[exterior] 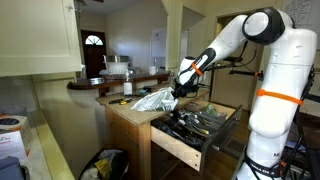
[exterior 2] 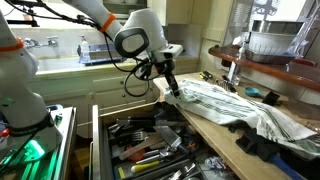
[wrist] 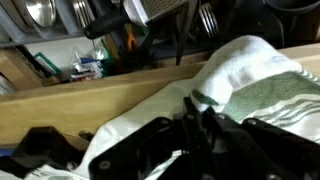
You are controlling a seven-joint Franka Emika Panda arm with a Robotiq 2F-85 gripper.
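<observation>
My gripper needs to pull back over the drawer's utensils and let go, since the towel's fold is pinched at the counter edge beside the open drawer.
A white towel with green stripes (exterior 2: 240,105) lies crumpled on a wooden countertop (exterior 2: 205,118). It shows in both exterior views (exterior: 150,99) and fills the right of the wrist view (wrist: 255,65). My gripper (exterior 2: 172,90) is at the towel's end nearest the counter edge, fingers down. In the wrist view the black fingers (wrist: 195,105) are closed with a fold of white cloth pinched between them. The gripper also shows at the towel's edge in an exterior view (exterior: 178,92).
An open drawer (exterior 2: 97,140) full of utensils sits below the counter edge, also seen in an exterior view (exterior: 178,150). Dark objects lie by the towel. A metal pot (exterior 2: 270,42) stands on a raised ledge. A bin bag (exterior: 105,163) sits on the floor.
</observation>
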